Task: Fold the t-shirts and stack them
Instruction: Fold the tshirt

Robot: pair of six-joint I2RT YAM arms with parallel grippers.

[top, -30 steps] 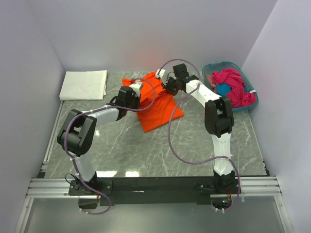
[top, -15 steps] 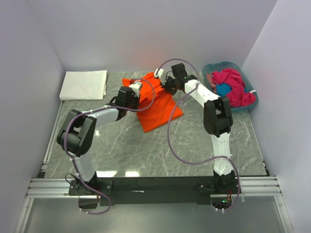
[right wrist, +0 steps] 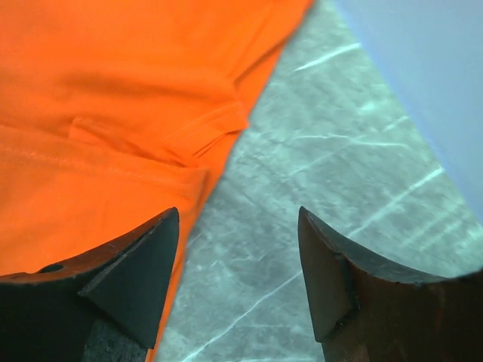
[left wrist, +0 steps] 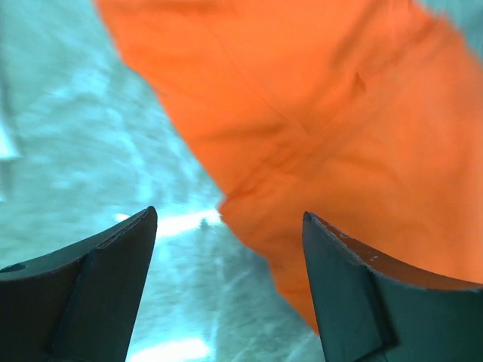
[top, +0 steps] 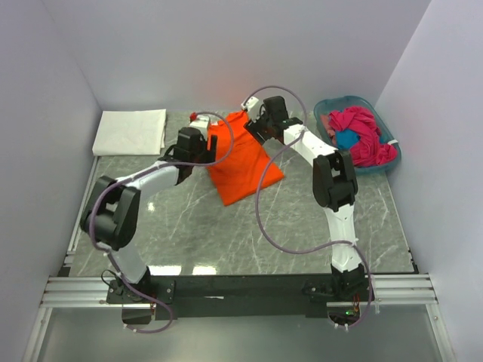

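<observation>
The left gripper draws back, turns and lowers onto the orange t-shirt hem's nearest corner [top: 226,202] next, since that corner lies below it and toward my base.
A bright orange t-shirt [top: 243,157] lies folded into a slanted strip on the marble table [top: 226,226]. My left gripper [top: 201,136] hovers open at its left edge. In the left wrist view the gripper [left wrist: 230,226] spans the shirt's edge [left wrist: 332,113] and bare table, holding nothing. My right gripper [top: 253,125] stands open at the shirt's far end. In the right wrist view the gripper [right wrist: 238,219] is over bare table, with orange cloth [right wrist: 98,98] under its left finger [right wrist: 128,279]. A white folded t-shirt [top: 130,132] lies at the far left. Magenta [top: 362,132] and blue [top: 347,140] t-shirts are piled in the basket.
The teal plastic basket [top: 330,106] stands at the far right corner of the table. Pale walls close in on the left, back [right wrist: 423,75] and right. Purple cables loop over both arms.
Both grippers were shut on the orange t-shirt and have opened, letting it go. The shirt's far left corner now lies hidden under my left gripper, so it looks narrower. The left arm has drawn back leftward.
</observation>
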